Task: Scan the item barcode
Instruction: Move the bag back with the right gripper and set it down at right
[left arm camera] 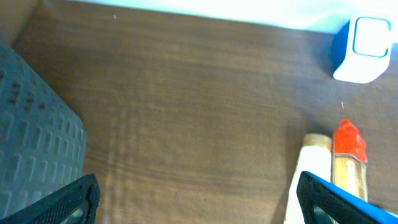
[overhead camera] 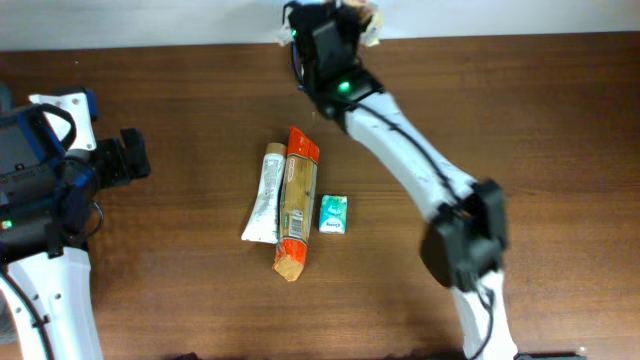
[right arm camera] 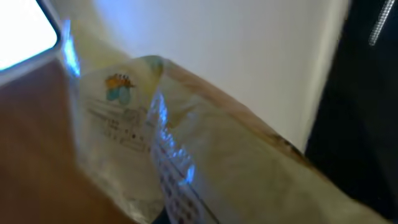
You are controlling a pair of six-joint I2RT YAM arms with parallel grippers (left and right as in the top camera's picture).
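Observation:
My right gripper moves back and across to the wood to the right (overhead camera: 502, 153) in the overhead view next. It then goes down and releases the packet, as that wood lies bare.
My right gripper (overhead camera: 345, 22) reaches to the table's far edge, shut on a pale crinkly plastic packet (overhead camera: 367, 20). In the right wrist view this packet (right arm camera: 205, 149) fills the frame, with a small printed logo and a blue glint on its seam; the fingers are hidden behind it. A blue and white device (left arm camera: 364, 40) stands at the far edge of the table. My left gripper (overhead camera: 135, 155) is at the left, open (left arm camera: 198, 190) over bare wood, nothing between its fingers.
On the middle of the table lie a white tube (overhead camera: 264, 195), an orange and tan packet (overhead camera: 295, 205) and a small teal box (overhead camera: 333, 215). The tube (left arm camera: 311, 180) and the orange packet (left arm camera: 348, 152) lie just right of my left gripper. A grey basket with holes in its side (left arm camera: 31, 130) is at its left.

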